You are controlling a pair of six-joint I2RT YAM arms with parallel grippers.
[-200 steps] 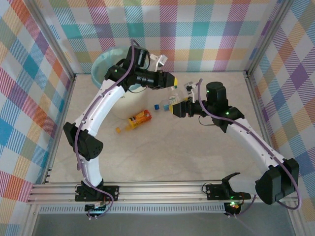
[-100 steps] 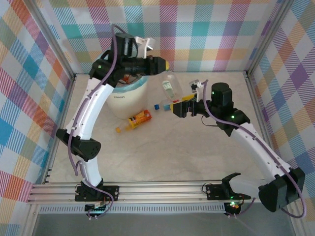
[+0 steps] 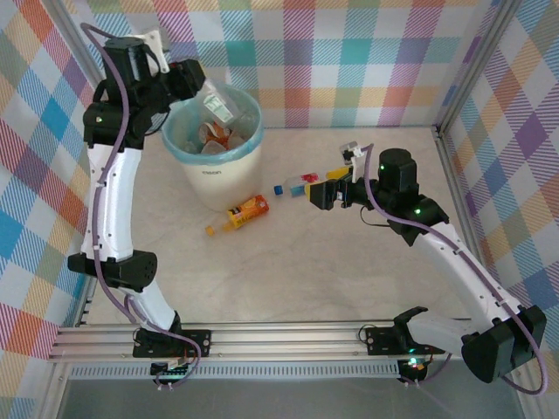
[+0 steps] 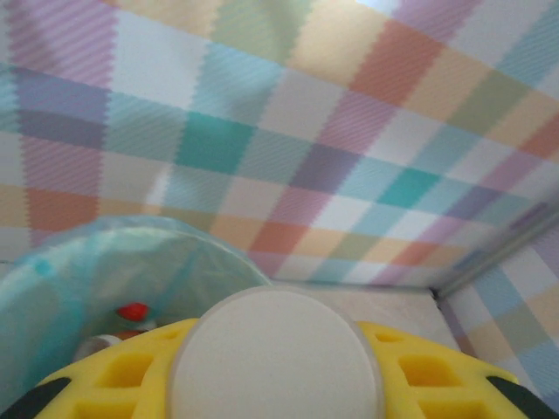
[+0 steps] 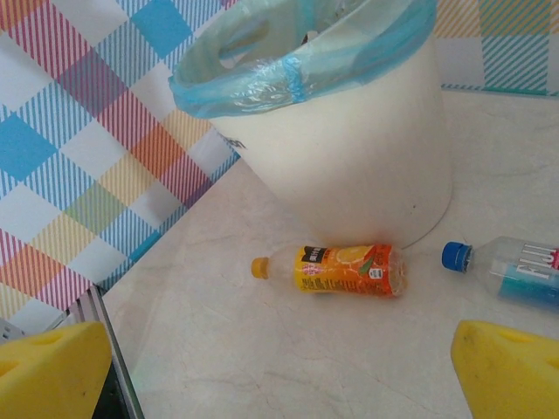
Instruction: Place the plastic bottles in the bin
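Note:
The left gripper's fingers point past the bin's rim, so the left gripper will next turn and tip down toward the bin's opening below it and let go of the bottle.
My left gripper is raised over the far left rim of the bin, shut on a clear plastic bottle that hangs tilted above the opening. In the left wrist view the bottle's pale round cap sits between the yellow fingers, with the blue-green liner below. Several bottles lie inside the bin. On the table an orange-labelled bottle lies beside the bin, and a blue-capped bottle lies to its right. My right gripper hovers open near the blue-capped bottle, holding nothing.
Checked cloth walls and metal frame posts close in the table on three sides. A metal rail runs along the near edge. Bare marble tabletop lies between the bottles and the rail.
My left arm has swung up and to the left, carrying the clear bottle from mid-table to above the bin. The right arm has barely moved.

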